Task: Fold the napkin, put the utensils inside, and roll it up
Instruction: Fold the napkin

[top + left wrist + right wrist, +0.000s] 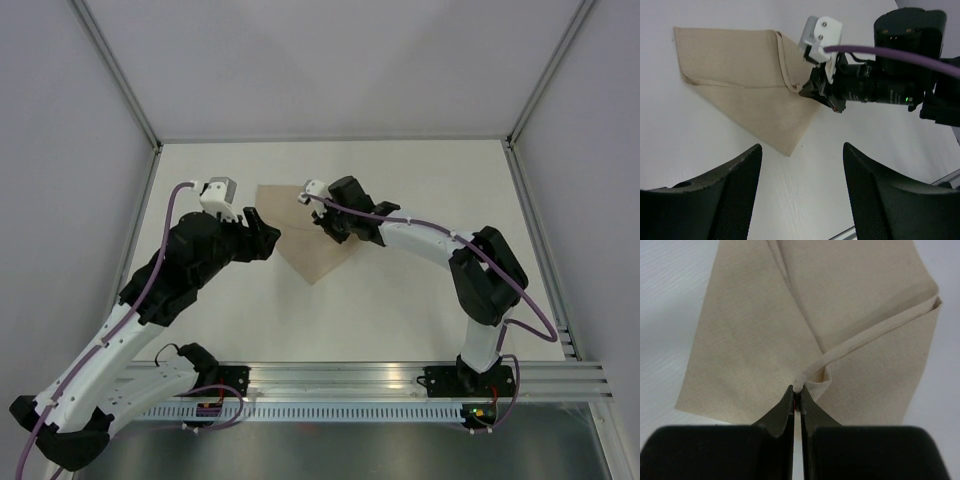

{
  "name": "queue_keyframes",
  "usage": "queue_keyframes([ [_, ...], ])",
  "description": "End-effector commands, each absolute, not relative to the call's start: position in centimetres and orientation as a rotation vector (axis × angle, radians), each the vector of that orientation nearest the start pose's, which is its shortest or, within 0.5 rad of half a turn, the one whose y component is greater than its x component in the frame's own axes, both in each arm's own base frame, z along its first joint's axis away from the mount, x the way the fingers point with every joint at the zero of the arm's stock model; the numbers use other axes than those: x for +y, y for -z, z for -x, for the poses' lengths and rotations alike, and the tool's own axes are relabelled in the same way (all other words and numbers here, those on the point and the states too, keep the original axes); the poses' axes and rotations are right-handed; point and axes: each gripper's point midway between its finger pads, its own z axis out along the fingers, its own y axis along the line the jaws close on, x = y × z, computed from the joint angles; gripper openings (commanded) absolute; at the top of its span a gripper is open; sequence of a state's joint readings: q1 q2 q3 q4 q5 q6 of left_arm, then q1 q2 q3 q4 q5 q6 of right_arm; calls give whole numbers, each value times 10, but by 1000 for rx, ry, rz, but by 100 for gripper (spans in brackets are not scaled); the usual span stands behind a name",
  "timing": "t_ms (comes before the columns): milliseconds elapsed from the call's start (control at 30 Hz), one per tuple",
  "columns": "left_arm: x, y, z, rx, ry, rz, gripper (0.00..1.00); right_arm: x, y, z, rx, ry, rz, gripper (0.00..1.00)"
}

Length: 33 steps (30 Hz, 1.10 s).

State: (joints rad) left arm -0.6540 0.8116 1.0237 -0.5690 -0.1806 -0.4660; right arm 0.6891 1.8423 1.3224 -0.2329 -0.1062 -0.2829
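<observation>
I need to pull the pinched hem back toward the napkin's near point (pixel 312 279) (pixel 684 403) next with my right gripper and release the fold there, since that still uncovered point lies back from it.
The beige napkin (pixel 296 236) lies on the white table, partly folded over on itself, with one point towards the near edge. My right gripper (pixel 796 391) is shut on a raised hem of the napkin (pixel 755 330), and the cloth is bunched at its tips. From the left wrist, the same right gripper (pixel 807 93) pinches the right edge of the napkin (pixel 745 80). My left gripper (pixel 801 150) hangs open over bare table just short of the napkin's near point, with nothing between its fingers. In the top view it (pixel 270 238) sits at the napkin's left edge. The utensils are out of view.
Grey enclosure walls (pixel 70 150) stand on three sides of the white table (pixel 400 310). An aluminium rail (pixel 400 378) runs along the near edge by the arm bases. A purple cable (pixel 890 52) loops off the right wrist.
</observation>
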Motion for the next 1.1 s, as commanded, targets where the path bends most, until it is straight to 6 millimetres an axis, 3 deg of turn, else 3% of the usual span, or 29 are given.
queue_keyframes([
  [0,-167,-301,-235,1933,623,-14,71,322,-117,-363,1936,-244,1207,4],
  [267,-164,-297,-235,1937,624,24,71,345,-92,-328,1877,-229,1360,3],
  [367,-163,-296,-235,1940,622,30,71,345,-87,-326,1878,-202,1362,3],
  [567,-164,-299,-236,1931,630,45,71,359,-96,-327,1850,-212,1363,3],
  [1067,-167,-294,-237,1950,632,33,71,361,-59,-301,1876,-197,1490,5],
])
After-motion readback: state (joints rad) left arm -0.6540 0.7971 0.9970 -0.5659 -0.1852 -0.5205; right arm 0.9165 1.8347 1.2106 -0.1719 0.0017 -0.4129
